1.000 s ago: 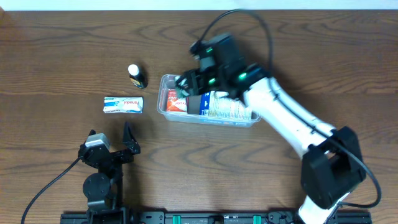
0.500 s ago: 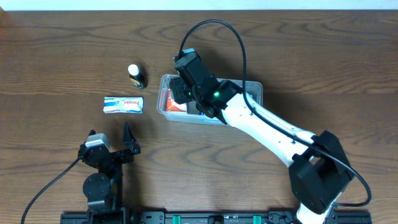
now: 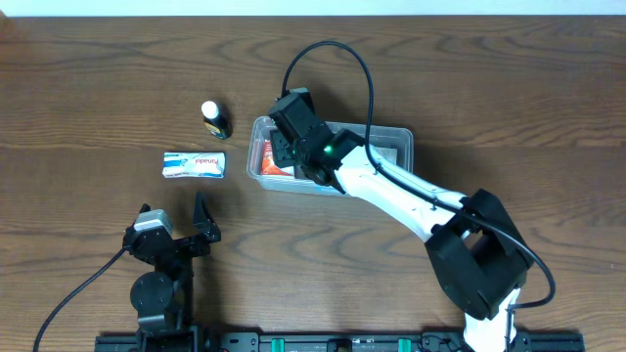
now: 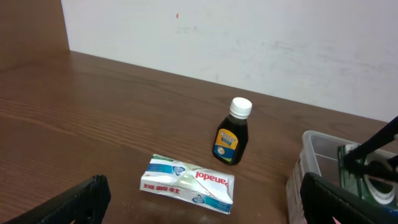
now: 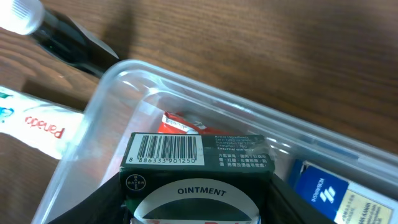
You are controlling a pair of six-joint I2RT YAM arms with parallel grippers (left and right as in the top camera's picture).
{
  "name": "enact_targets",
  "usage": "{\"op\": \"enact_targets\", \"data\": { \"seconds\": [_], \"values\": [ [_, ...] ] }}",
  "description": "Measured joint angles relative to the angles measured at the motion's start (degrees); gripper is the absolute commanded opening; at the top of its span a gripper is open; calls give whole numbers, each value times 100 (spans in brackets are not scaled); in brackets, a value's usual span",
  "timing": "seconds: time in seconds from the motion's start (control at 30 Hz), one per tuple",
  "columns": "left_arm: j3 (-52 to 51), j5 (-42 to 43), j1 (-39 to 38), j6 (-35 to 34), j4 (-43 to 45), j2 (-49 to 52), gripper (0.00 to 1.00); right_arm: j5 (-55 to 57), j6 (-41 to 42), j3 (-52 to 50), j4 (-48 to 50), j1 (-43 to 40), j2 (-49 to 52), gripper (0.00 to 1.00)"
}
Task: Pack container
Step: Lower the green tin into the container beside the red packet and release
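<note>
The right gripper moves the ointment box (image 5: 199,165) toward the container's end next, into the open space beside the red packet (image 5: 181,123).
The container (image 3: 391,147) is a clear plastic tub in the middle of the table. My right gripper (image 3: 284,145) hangs over its left end, shut on a dark green ointment box (image 5: 199,165) with a barcode on it, one finger on each side. Inside the container (image 5: 186,78) lie a red packet (image 5: 181,123) and a blue box (image 5: 323,190). My left gripper (image 3: 176,233) rests open near the front left, with nothing between its fingers (image 4: 74,200).
A white Panadol packet (image 3: 195,164) lies flat to the left of the container. A small dark bottle (image 3: 212,118) with a white cap stands behind it. Both show in the left wrist view, the packet (image 4: 189,183) in front of the bottle (image 4: 233,132).
My right arm has swung left over the container with the ointment box still in its grip, and its wrist now sits above the tub's left end. The left arm has stayed put.
</note>
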Motion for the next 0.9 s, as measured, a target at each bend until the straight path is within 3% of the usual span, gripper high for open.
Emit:
{"op": "enact_targets", "data": {
  "seconds": [0.33,0.9],
  "values": [
    [0,0,0,-2,0,0,98,-22,168,0,190,164,138,37],
    [0,0,0,-2,0,0,98,-22,227,0,236,175,188,59]
  ]
}}
